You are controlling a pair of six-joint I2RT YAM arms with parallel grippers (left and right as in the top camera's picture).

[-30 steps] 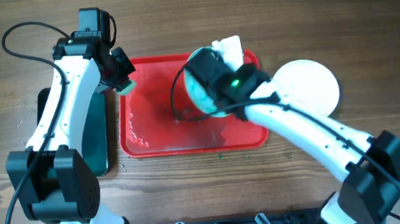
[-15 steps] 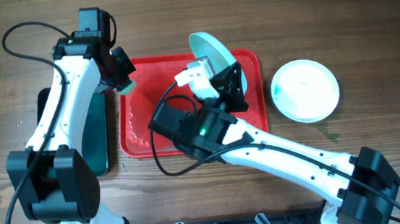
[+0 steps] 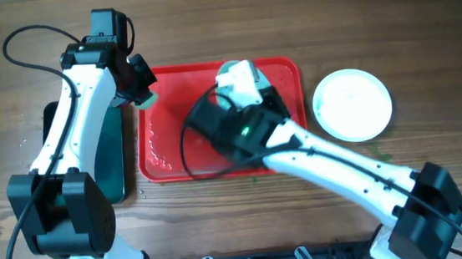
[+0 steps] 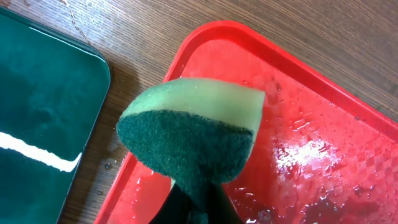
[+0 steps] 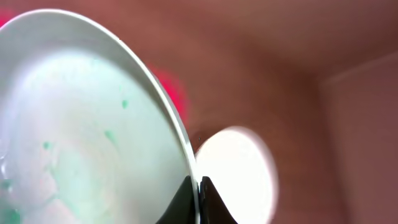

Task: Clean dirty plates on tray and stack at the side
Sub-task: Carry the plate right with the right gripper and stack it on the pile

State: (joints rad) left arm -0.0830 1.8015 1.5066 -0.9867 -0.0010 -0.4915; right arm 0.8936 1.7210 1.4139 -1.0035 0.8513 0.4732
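The right gripper travels to the right in the overhead view and lowers its tilted plate flat onto the second plate (image 3: 352, 105) (image 5: 241, 174) next, since that one lies beside the tray.
My right gripper (image 5: 198, 186) is shut on the rim of a pale turquoise plate (image 5: 81, 124) with green specks and holds it tilted on edge. In the overhead view the right wrist (image 3: 241, 82) is over the middle of the red tray (image 3: 165, 148) and hides only part of that plate. A second, clean-looking plate (image 3: 352, 105) lies on the table right of the tray and shows blurred in the right wrist view (image 5: 239, 174). No third plate shows. My left gripper (image 4: 194, 202) is shut on a green and yellow sponge (image 4: 186, 134) above the tray's far left corner (image 3: 146, 93).
A glossy dark green tray (image 3: 109, 157) lies left of the red tray, also in the left wrist view (image 4: 43, 112). The red tray's floor is wet (image 4: 311, 149). Bare wooden table surrounds both trays.
My right arm has moved slightly over the tray with the plate, turning its wrist; the plate stood visible on edge at the tray's far rim, and now shows only in part beyond the wrist. The left arm has not moved.
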